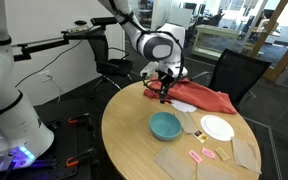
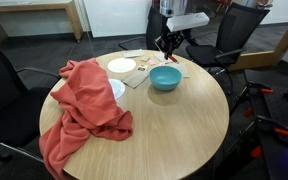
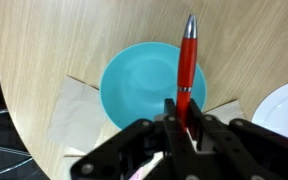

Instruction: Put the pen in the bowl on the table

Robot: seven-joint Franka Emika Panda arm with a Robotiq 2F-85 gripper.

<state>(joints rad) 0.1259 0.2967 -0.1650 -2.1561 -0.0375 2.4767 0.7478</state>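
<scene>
I will carry the red pen away from the white plate next, to the bare tan tabletop [image 1: 130,127] [image 3: 127,24] beside the teal bowl. Then I will open my gripper there.
My gripper [image 3: 184,112] is shut on the red pen [image 3: 187,62], which sticks out ahead of the jaws with its silver tip forward. In the wrist view the pen lies over the teal bowl [image 3: 134,85] on the tan round table [image 3: 44,40]. In both exterior views the gripper [image 1: 164,92] [image 2: 167,48] hangs above the table, apart from the bowl [image 1: 165,125] [image 2: 165,78]. The pen shows as a small red sliver [image 1: 164,97] under the fingers in an exterior view.
A red cloth [image 1: 206,98] [image 2: 79,105] lies on the table and hangs over its edge. A white plate [image 1: 217,128] [image 2: 121,66] and brown paper sheets [image 1: 184,157] lie near the bowl, with small pink pieces [image 1: 206,153]. Black chairs [image 1: 234,72] stand round the table.
</scene>
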